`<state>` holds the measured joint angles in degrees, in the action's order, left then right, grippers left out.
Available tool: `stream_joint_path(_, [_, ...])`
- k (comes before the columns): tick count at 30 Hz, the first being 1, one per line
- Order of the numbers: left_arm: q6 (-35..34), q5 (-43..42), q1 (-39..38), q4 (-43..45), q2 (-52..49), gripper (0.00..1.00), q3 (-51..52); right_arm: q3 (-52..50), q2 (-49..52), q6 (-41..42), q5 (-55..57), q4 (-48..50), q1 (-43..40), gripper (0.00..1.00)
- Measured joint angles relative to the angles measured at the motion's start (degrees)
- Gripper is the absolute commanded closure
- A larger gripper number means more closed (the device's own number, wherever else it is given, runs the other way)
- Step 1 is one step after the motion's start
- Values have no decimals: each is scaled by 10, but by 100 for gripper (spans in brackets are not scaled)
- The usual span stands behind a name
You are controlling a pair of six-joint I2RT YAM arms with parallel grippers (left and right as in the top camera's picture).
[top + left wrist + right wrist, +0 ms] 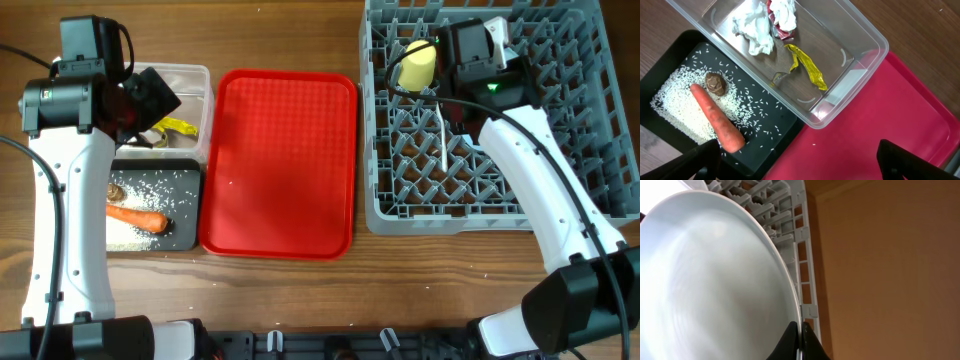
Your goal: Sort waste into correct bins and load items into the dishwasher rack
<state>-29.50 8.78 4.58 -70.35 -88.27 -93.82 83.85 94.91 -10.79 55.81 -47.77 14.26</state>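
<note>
My right gripper should move lower and a little to the left next, and only then spread its fingers to let go of the plate's rim, once the large pale plate (710, 280) is down between the grey rack's wires.
My right gripper (801, 330) is shut on the rim of the large pale plate (710, 280), which stands on edge over the grey dishwasher rack (600, 150). A yellow cup (417, 65) and a white spoon (443, 130) lie in the rack. My left gripper (800, 165) hangs open and holds nothing, above the clear tub. The black tray holds an orange carrot (715, 117), a brown lump (716, 83) and rice (675, 105). The clear tub (880, 45) holds white paper (755, 25), a red-silver wrapper (780, 27) and a yellow wrapper (807, 67).
A flat red serving tray (280, 160) lies between the clear tub and black tray and the rack, with a few stray rice grains on it. Bare wooden table shows along the front edge. The right arm reaches across the rack's right half.
</note>
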Motion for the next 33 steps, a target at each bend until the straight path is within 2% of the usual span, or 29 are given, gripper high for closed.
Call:
stream_joint_path(8, [0,0,0,0,0,0,0,0,0,4,-54,3,0,95])
stream_joint_path(15, [0,0,0,0,0,0,0,0,0,10,-177,3,-2,88])
stream_joint_path(16, [0,0,0,0,0,0,0,0,0,16,-192,3,-2,78])
stream_joint_path(17, [0,0,0,0,0,0,0,0,0,20,-202,3,-2,49])
stream_joint_path(18, [0,0,0,0,0,0,0,0,0,24,-217,3,-2,28])
stream_joint_path(20, [0,0,0,0,0,0,0,0,0,34,-233,5,-2,21])
stream_joint_path(25, [0,0,0,0,0,0,0,0,0,40,-248,5,-1,19])
stream_joint_path(28, [0,0,0,0,0,0,0,0,-4,50,-256,5,-1,14])
stream_joint_path(30, [0,0,0,0,0,0,0,0,-25,56,-272,5,-1,12])
stream_joint_path(33, [0,0,0,0,0,0,0,0,-84,75,-301,7,-1,14])
